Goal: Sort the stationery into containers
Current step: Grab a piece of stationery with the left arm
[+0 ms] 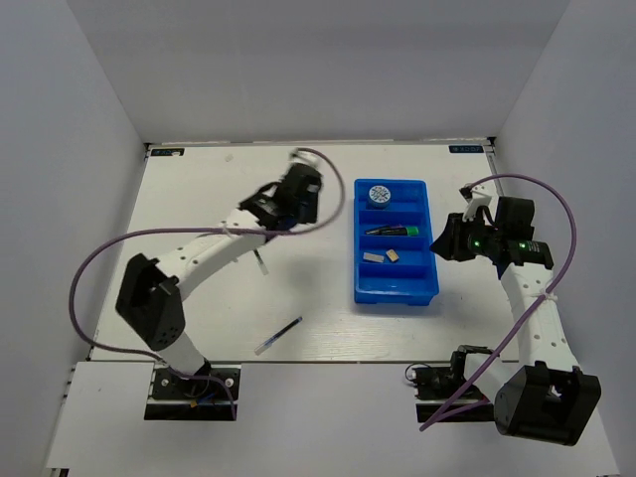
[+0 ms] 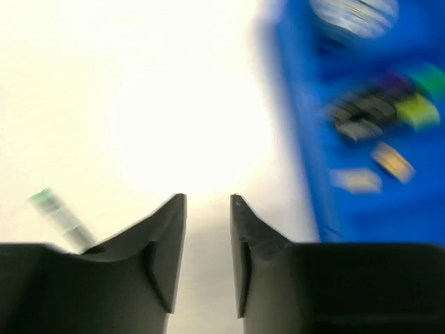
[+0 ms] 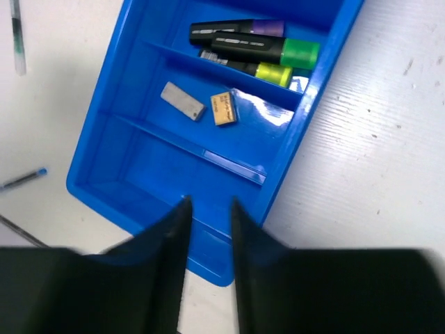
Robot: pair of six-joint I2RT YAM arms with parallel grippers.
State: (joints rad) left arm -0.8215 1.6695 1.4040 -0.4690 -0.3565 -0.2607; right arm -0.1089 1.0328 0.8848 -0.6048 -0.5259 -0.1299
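I should next move my left gripper to the left in the top view and down onto the thin dark pen (image 1: 260,260) (image 2: 64,221) with the green end, because the pen is below it on that side.
The bright blue tray (image 1: 396,284) lies right of centre. It holds the blue-white disc (image 1: 378,193), three black highlighters (image 1: 393,231), a grey eraser (image 1: 374,256) and a tan eraser (image 1: 395,253). A thin dark-green pen (image 1: 260,260) lies under my left arm. A dark-blue pen (image 1: 279,336) lies near the front edge. My left gripper (image 1: 303,199) hovers left of the tray, open and empty (image 2: 208,198); its view is blurred. My right gripper (image 1: 444,241) is at the middle of the tray's right side, open and empty (image 3: 208,202).
White walls close the table at the back and both sides. Purple cables loop off both arms. In the right wrist view the dark-green pen (image 3: 17,35) and the dark-blue pen (image 3: 24,179) lie on the table beyond the tray.
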